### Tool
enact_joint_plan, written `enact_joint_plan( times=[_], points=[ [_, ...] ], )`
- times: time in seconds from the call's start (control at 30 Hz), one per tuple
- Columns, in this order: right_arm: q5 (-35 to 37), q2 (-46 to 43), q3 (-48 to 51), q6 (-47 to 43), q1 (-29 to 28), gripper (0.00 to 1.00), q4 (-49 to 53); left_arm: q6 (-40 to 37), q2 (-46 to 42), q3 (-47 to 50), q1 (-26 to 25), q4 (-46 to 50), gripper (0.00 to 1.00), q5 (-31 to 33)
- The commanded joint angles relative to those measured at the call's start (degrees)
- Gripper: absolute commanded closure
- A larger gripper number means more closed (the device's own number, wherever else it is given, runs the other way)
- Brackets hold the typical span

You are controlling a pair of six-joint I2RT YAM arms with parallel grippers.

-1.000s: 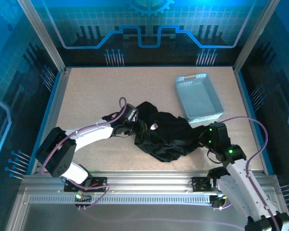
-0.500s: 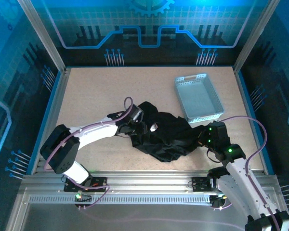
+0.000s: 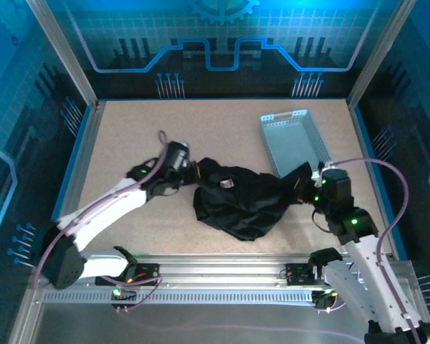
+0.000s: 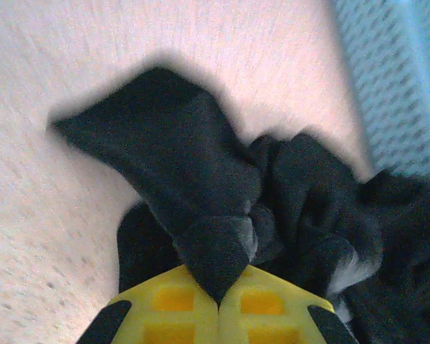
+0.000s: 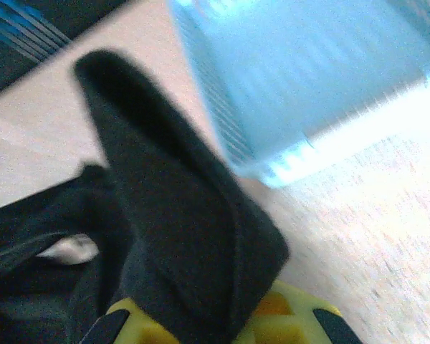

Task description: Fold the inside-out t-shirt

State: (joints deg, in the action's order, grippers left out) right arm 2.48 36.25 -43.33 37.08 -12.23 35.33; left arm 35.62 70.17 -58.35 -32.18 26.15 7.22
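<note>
Next, my right gripper raises the held end, then brings it back and down to release, as bare tabletop clear of the tray lies there.
The inside-out t-shirt (image 3: 240, 202) lies bunched in a black heap at the middle of the table, its small white label (image 3: 224, 183) facing up. My left gripper (image 3: 194, 174) is at the heap's left upper corner. In the left wrist view its yellow fingers (image 4: 165, 308) are shut on a pinched point of black fabric (image 4: 179, 143). My right gripper (image 3: 304, 188) holds the heap's right end. In the right wrist view a thick fold of the shirt (image 5: 172, 215) runs down between its yellow fingers (image 5: 287, 322). The cloth is drawn out between the two grippers.
A light blue perforated tray (image 3: 294, 143) stands at the far right, its near corner just beyond the right gripper; its wall shows close up in the right wrist view (image 5: 308, 72) and at the left wrist view's right edge (image 4: 394, 79). Bare tabletop (image 3: 129, 136) lies left of the shirt.
The left gripper closed on the shirt's left edge and pulled outward to the left. The right gripper moved up and slightly outward with its fold. The heap is stretched wider.
</note>
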Motion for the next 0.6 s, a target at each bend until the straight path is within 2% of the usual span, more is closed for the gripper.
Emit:
enact_joint_plan(
  times=[0.0,0.13,0.27,0.37,0.43,0.5,0.57],
  points=[
    [-7.31,0.81,-10.94,-6.12,0.89,1.0,-7.32,-8.36,-8.18,-11.37,1.51,1.94,1.0,4.31],
    [-14.12,2.0,-21.71,-7.0,0.75,1.0,-12.79,-12.96,-14.38,-23.49,1.47,-0.04,1.0,2.24],
    [-16.17,-0.13,-24.32,-7.55,0.77,1.0,-17.07,-15.17,-18.32,-25.06,1.43,-1.39,1.0,0.39],
    [-13.86,-2.08,-17.74,-7.19,0.71,1.0,-15.99,-14.85,-18.5,-20.15,1.6,4.72,1.0,11.97],
    [-8.75,-3.7,-9.84,-5.36,0.71,1.0,-12.0,-9.9,-18.14,-13.7,3.18,10.18,1.0,21.68],
    [-4.5,-5.01,-0.98,-1.52,0.67,1.0,-7.18,-2.89,-18.13,-6.42,7.44,14.4,1.0,21.62],
    [-5.46,-6.49,8.08,3.1,0.47,1.0,-4.95,3.73,-18.72,1.97,13.08,14.58,1.0,12.85]
  ],
)
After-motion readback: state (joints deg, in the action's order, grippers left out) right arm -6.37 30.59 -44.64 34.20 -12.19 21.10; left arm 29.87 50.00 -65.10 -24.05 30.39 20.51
